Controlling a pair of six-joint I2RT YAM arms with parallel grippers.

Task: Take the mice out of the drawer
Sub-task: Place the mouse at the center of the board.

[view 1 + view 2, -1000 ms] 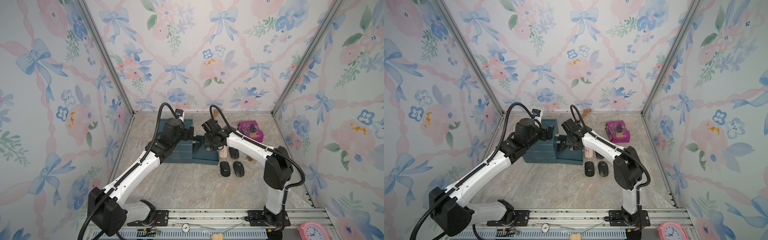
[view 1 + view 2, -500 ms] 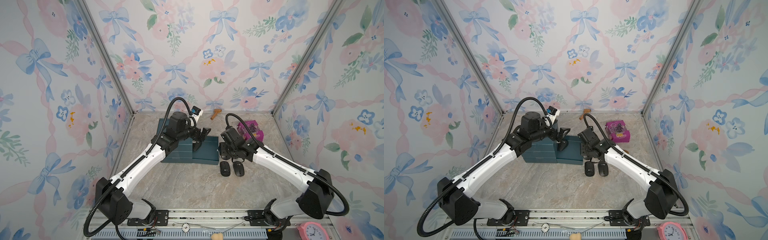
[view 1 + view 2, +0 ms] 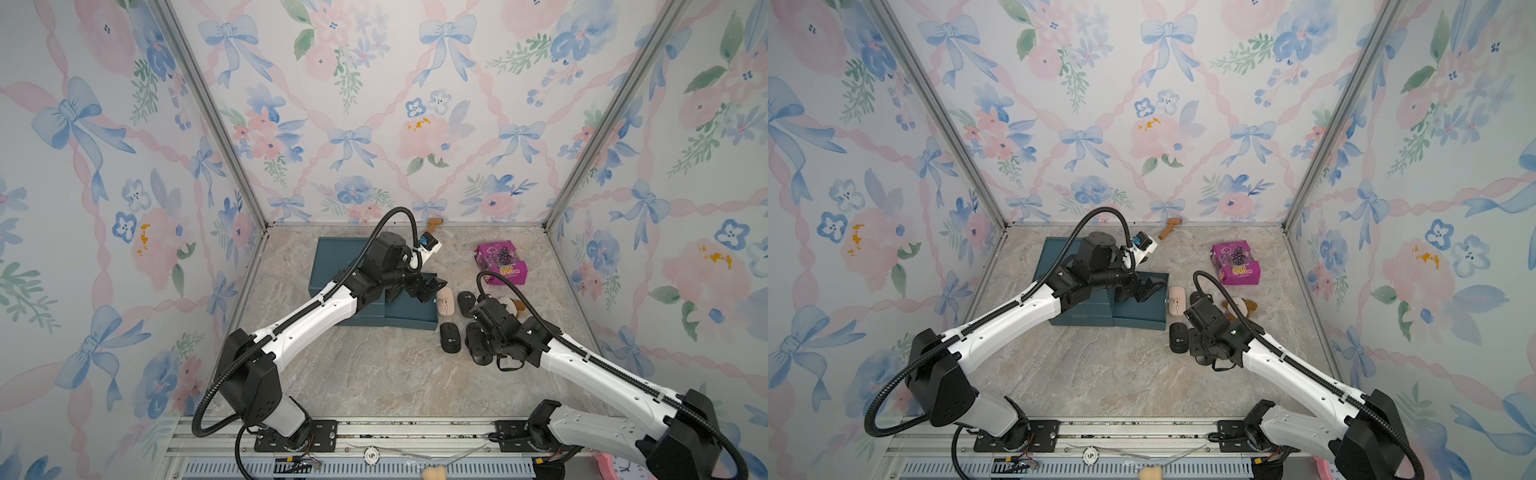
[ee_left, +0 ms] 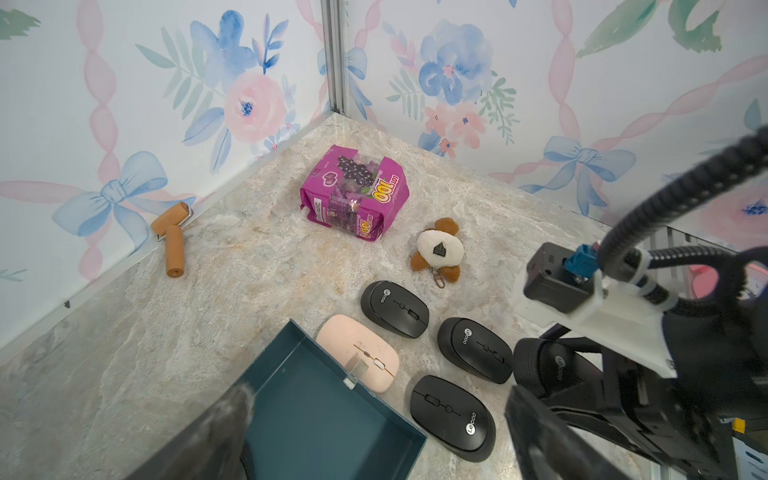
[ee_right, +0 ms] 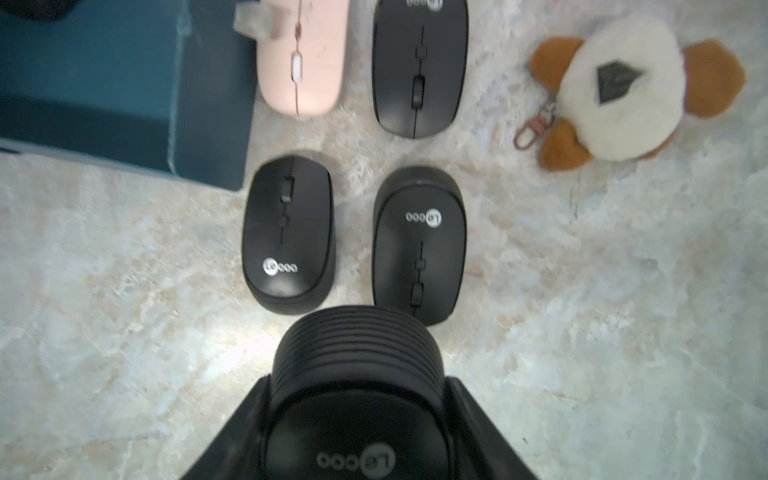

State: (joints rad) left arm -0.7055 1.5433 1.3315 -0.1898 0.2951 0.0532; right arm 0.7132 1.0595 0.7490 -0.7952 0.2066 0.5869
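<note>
The bare tabletop clear of mice [image 3: 489,381] is below my right gripper and nearer my base. My right gripper will move back and down to let go of the black mouse.
The teal drawer [image 4: 332,428] stands pulled out of its cabinet [image 3: 332,266], and a black mouse still lies in it. On the table beside it lie the mice: a pale pink one [image 4: 359,351] and three black ones [image 4: 395,307] [image 4: 473,349] [image 4: 453,417]. My right gripper [image 5: 357,436] is shut on another black mouse [image 5: 357,395], low over the table just in front of that group. My left gripper [image 4: 378,440] hangs open over the drawer's right end with nothing between its fingers.
A brown-and-white plush keychain [image 4: 438,249] lies just beyond the mice. A purple snack pack [image 4: 357,191] sits near the back right corner. A wooden roller [image 4: 172,232] rests against the back wall. The walls [image 3: 665,208] close in on three sides.
My right gripper has pulled away from the drawer, forward and to the right, carrying a black mouse. My left gripper has swung right, over the open drawer's end.
</note>
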